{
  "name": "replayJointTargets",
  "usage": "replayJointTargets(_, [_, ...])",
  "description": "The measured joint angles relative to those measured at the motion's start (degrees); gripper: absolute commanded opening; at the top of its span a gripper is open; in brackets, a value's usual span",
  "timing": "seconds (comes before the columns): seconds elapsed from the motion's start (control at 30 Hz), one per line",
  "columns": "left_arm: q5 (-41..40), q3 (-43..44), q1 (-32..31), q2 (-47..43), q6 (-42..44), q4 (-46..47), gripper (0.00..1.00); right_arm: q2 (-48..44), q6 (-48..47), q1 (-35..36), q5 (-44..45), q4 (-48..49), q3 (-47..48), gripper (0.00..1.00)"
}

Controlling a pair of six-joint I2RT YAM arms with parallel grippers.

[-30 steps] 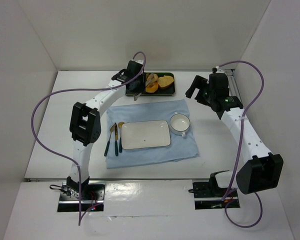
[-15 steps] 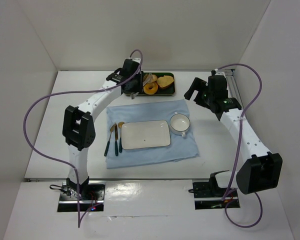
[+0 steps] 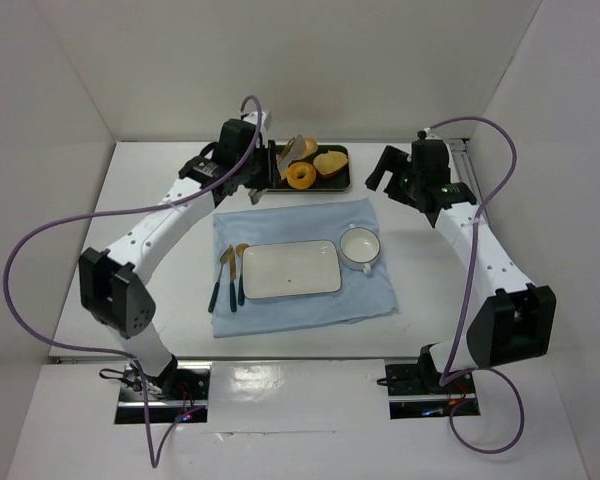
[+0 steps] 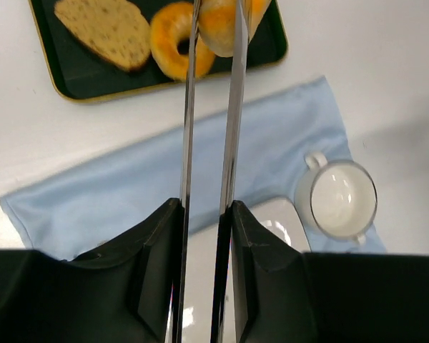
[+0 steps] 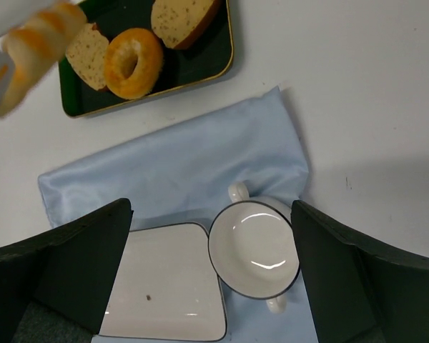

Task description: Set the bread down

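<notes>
My left gripper draws back from the tray next, lowers the roll onto the white rectangular plate [image 3: 296, 271] and releases it there, since that plate is empty.
The bread [image 4: 218, 25] is a small golden-brown roll pinched between the tips of two long metal tong blades [image 4: 232, 107]. My left gripper [image 4: 205, 214] is shut on those tongs. The roll hangs above the dark green tray [image 4: 57, 78], over the middle of the tray's back edge. From above, the roll [image 3: 308, 148] sits at the tong tips, and my left gripper [image 3: 258, 180] is by the tray's left end. The roll also shows in the right wrist view [image 5: 36, 39]. My right gripper [image 5: 214, 271] is open and empty, high above the white cup [image 5: 254, 250].
The tray [image 3: 346, 172] holds an orange ring doughnut [image 3: 300, 176] and toast slices [image 3: 330, 163]. On the blue cloth [image 3: 380, 295] are a white rectangular plate [image 3: 290, 268], the cup [image 3: 360, 247] and cutlery [image 3: 230, 275]. White walls enclose the table.
My left arm has swung left and drawn back; the tongs have lifted the roll up off the tray. The right arm has shifted slightly toward the back.
</notes>
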Motion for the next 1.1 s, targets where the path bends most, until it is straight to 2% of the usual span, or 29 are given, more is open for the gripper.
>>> replayJointTargets(0.23, [-0.31, -14.29, -8.13, -17.0, -1.97, -3.28, 0.39, 4.68, -0.7, 0.0, -0.07, 0.68, 5.97, 0.99])
replayJointTargets(0.5, [-2.89, -23.61, -15.43, -30.21, -5.55, -9.33, 0.38, 7.41, -0.9, 0.0, -0.46, 1.03, 9.03, 0.98])
replayJointTargets(0.67, [-4.52, -28.3, -18.32, -33.29, -7.87, -11.82, 0.38, 7.58, -0.87, 0.0, -0.92, 1.22, 9.66, 0.98])
replayJointTargets(1.1, [-7.28, -36.76, -22.67, -32.68, -10.93, -11.13, 0.36, 7.56, -1.11, 0.0, -1.33, 1.25, 9.99, 0.98])
